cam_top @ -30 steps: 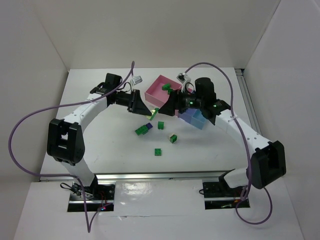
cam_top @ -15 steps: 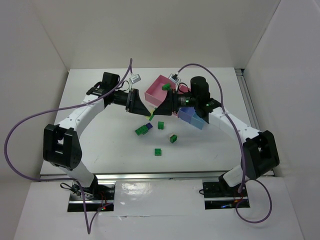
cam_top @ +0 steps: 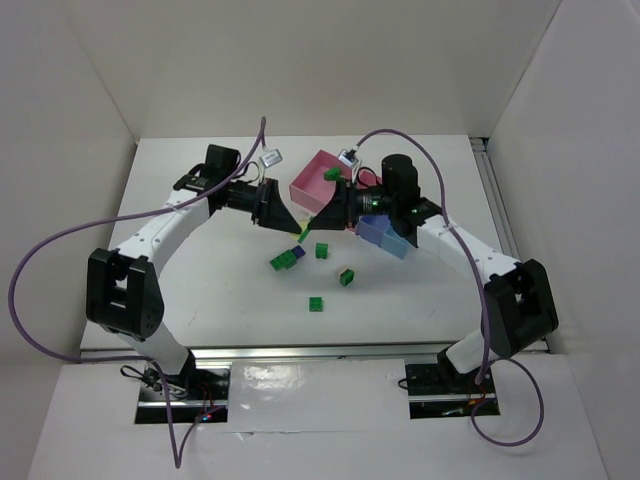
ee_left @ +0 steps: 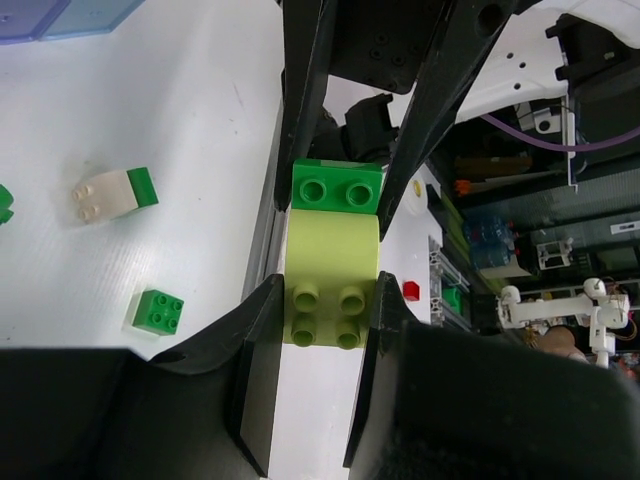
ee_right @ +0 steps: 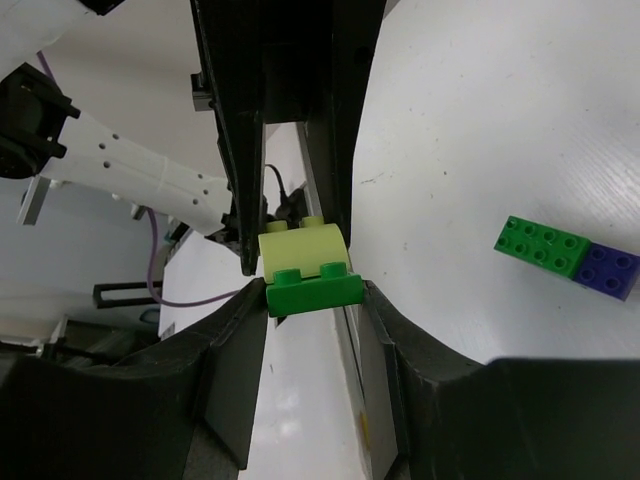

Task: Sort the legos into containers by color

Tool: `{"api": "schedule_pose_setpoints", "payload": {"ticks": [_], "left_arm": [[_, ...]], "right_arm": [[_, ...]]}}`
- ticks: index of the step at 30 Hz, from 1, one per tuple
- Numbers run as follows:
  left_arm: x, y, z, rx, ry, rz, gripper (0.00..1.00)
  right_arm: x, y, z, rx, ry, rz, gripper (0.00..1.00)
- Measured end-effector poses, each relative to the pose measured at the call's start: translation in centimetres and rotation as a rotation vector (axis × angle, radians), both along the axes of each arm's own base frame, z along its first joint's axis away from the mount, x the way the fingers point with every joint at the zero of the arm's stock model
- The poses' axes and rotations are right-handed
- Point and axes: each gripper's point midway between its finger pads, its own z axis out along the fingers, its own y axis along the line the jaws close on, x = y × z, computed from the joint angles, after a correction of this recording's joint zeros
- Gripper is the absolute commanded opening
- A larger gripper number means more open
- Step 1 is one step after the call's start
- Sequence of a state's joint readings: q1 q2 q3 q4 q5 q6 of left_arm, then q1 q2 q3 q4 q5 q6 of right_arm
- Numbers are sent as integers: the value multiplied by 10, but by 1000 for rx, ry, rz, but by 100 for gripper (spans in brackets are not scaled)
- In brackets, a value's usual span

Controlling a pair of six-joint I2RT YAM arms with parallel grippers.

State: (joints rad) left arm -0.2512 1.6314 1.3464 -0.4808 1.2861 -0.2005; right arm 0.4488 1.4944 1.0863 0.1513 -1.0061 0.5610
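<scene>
The pink tray (cam_top: 312,188) already holds green, so the robot's right gripper will next pull the green brick off the yellow one, then swing outward over that tray, tilting down.
A pale yellow brick (ee_left: 330,270) and a green brick (ee_left: 336,187) are stuck together and hang above the table's middle (cam_top: 305,232). My left gripper (ee_left: 328,300) is shut on the yellow brick (ee_right: 300,245). Facing it from the other side, my right gripper (ee_right: 312,295) is shut on the green brick (ee_right: 312,290). The two grippers meet tip to tip, left gripper (cam_top: 297,228) and right gripper (cam_top: 314,227). A large pink tray (cam_top: 312,188) behind them holds green bricks (cam_top: 333,175). The blue tray (cam_top: 378,232) is partly hidden under the right arm.
Loose on the table lie a green-and-purple brick (cam_top: 287,259) and three green bricks (cam_top: 322,250), (cam_top: 346,277), (cam_top: 315,303). A white-and-green brick (ee_left: 112,192) and a green brick (ee_left: 158,310) show in the left wrist view. White walls enclose the table.
My right arm swung left toward the left gripper, and its jaws closed from wide open onto the green brick. The left gripper kept its hold on the yellow brick.
</scene>
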Motion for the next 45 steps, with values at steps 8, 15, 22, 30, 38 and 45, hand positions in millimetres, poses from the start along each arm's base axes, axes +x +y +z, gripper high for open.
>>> {"api": "schedule_pose_setpoints", "payload": {"ticks": [8, 15, 22, 30, 38, 45], "left_arm": [[9, -2, -5, 28, -49, 29, 0], [18, -5, -2, 25, -89, 49, 0], [23, -4, 1, 14, -72, 68, 0], [30, 8, 4, 9, -24, 109, 0], [50, 16, -14, 113, -8, 241, 0], [74, 49, -49, 317, 47, 484, 0]], "right_arm": [[4, -12, -12, -51, 7, -52, 29], [6, -21, -14, -89, -5, -108, 29], [14, -31, -19, -118, -14, -155, 29], [36, -61, -48, -226, 30, -297, 29], [86, -74, -60, -341, 37, -501, 29], [187, -79, -63, -437, 1, -736, 30]]}}
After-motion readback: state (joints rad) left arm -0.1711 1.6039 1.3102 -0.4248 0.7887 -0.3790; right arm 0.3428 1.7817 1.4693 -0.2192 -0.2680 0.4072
